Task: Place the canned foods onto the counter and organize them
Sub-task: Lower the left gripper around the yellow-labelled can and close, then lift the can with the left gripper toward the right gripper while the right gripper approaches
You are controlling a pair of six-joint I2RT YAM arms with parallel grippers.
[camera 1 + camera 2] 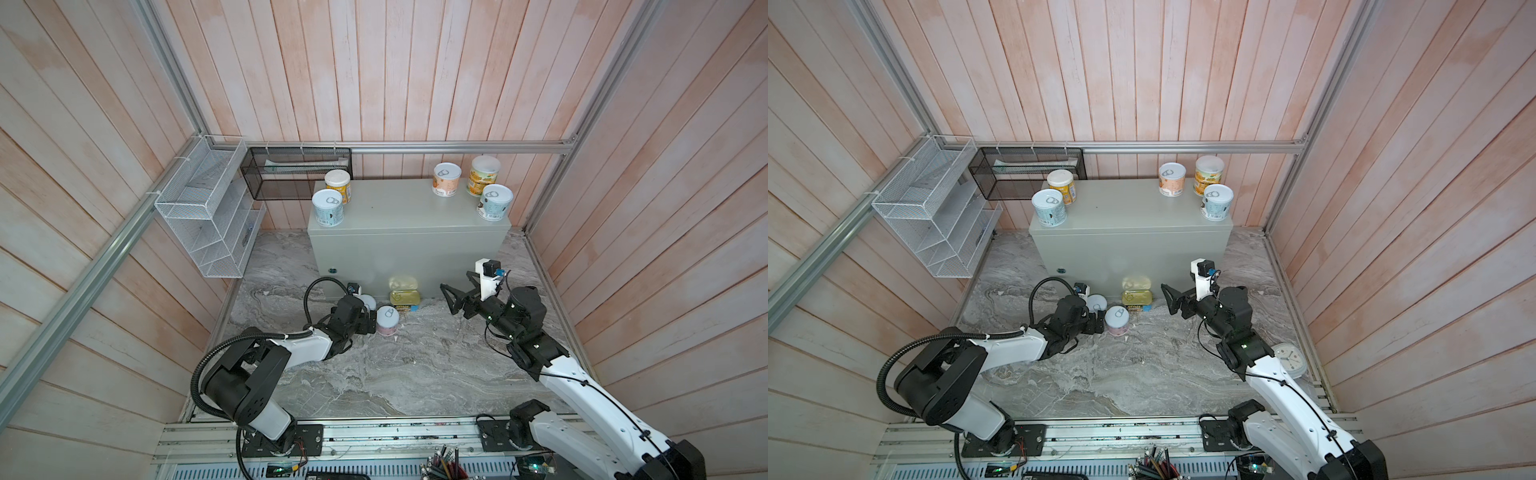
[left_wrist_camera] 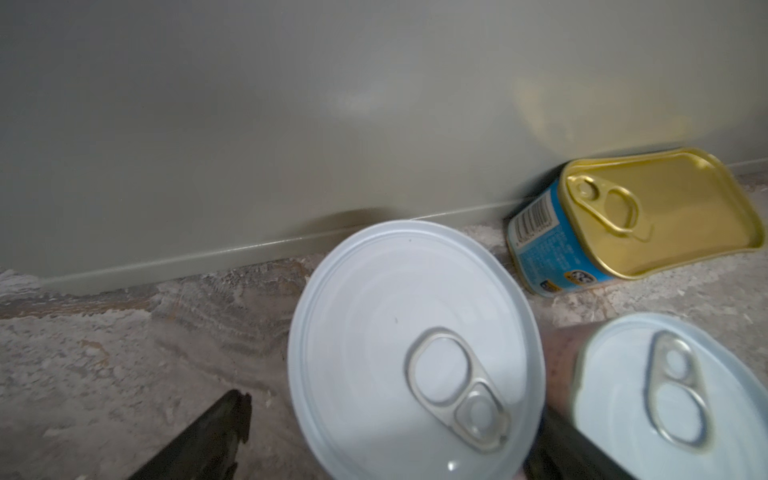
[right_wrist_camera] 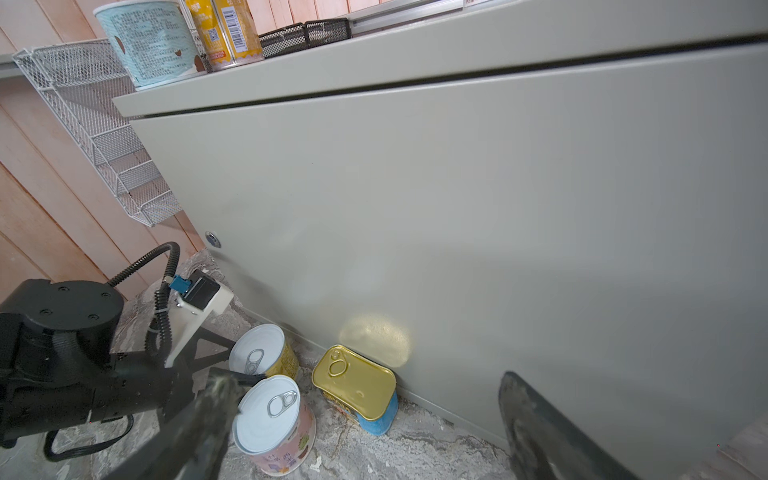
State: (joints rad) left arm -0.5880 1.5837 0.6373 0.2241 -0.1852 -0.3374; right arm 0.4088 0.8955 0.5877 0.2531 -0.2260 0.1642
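My left gripper's fingers are on either side of only the near part of the yellow can's white top, so next they need to slide outward along both sides of the yellow can [image 1: 368, 301] [image 2: 416, 344], then close.
The counter [image 1: 409, 216] carries several cans in both top views: a yellow one [image 1: 338, 185] and a pale blue one [image 1: 328, 207] at its left end, three more at its right end [image 1: 484, 174]. On the marble in front stand a yellow can [image 3: 262, 353], a pink can [image 1: 387, 321] and a gold-topped tin [image 1: 404, 300]. My left gripper [image 2: 386, 440] is open and straddles the yellow can's white top [image 2: 415, 349], one finger [image 2: 208, 436] apart from it. My right gripper [image 1: 456, 281] hangs open and empty to the right of the tin [image 3: 353, 382].
A white wire basket [image 1: 208, 216] and a black mesh basket [image 1: 297, 172] hang on the walls left of the counter. A white clock [image 1: 1289, 359] lies on the marble floor [image 1: 395, 374] under the right arm. Wooden walls close in on three sides.
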